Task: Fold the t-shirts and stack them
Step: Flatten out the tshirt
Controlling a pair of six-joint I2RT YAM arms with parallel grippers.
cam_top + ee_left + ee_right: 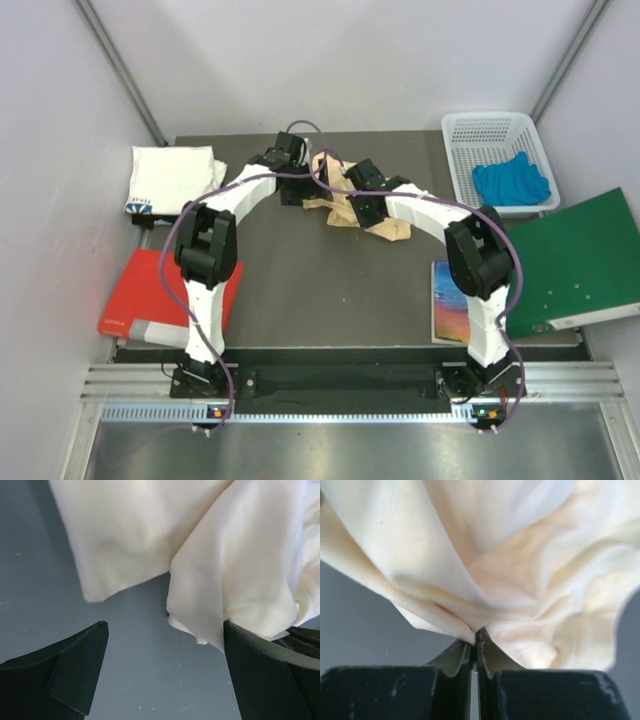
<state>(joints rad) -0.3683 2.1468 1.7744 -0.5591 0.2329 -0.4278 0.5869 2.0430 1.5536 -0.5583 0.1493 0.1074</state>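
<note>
The peach shirt's flat corner (96,586) lies beyond the open fingers, so my left gripper goes outward and left in the wrist view onto it next.
The pale peach-yellow t-shirt (345,205) lies crumpled at the back middle of the dark table. The white t-shirt with a dark-blue print (168,178) lies folded at the back left. My left gripper (296,190) is open just left of the peach shirt; in the left wrist view its jaws (165,630) stand wide apart over bare table, with the shirt's edge (215,590) touching the right finger (260,665). My right gripper (350,205) is shut on a fold of the peach shirt (485,570), pinched at the fingertips (475,632).
A white basket (497,160) with a blue cloth (512,180) stands at the back right. A green folder (575,262) lies at the right, a colourful book (455,300) beside it. A red folder (150,295) lies at the left front.
</note>
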